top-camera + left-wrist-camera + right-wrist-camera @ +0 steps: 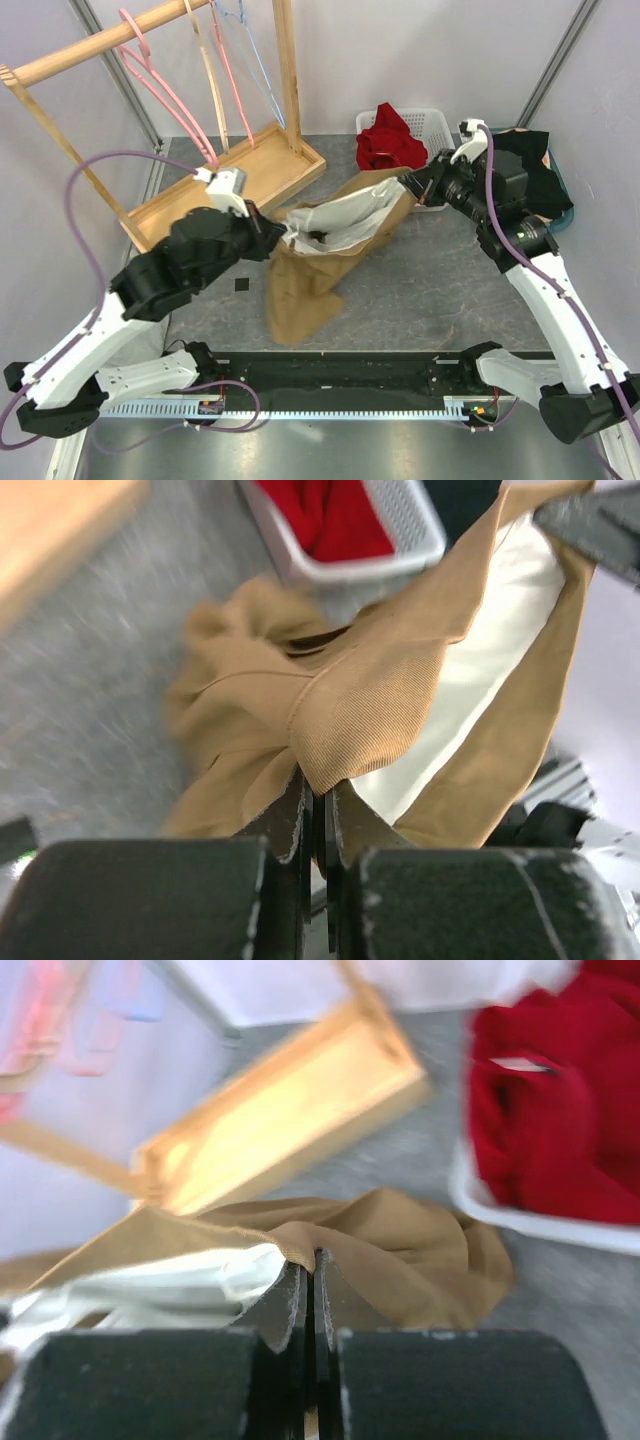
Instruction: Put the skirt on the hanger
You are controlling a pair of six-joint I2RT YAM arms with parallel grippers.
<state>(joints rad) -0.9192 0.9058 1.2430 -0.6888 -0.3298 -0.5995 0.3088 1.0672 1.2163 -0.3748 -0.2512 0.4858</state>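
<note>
My left gripper will next pull its end of the skirt's waistband back and down onto the table's near surface (264, 306), because the waistband hangs stretched above the open grey table.
A tan skirt (300, 285) with white lining hangs stretched between my two grippers above the table, its lower part in the air above the grey surface. My left gripper (281, 236) is shut on the skirt's waistband (365, 715) at its left end. At the right end my right gripper (408, 184) is shut on the waistband edge (305, 1245). Pink hangers (165, 85) hang from the wooden rack's rail (90, 45) at the back left, well away from both grippers.
The rack's wooden base tray (235, 180) lies behind the skirt. A white basket (432, 125) with red cloth (390, 140) stands at the back right, dark clothing (535, 170) beside it. A small black square (241, 286) lies on the table.
</note>
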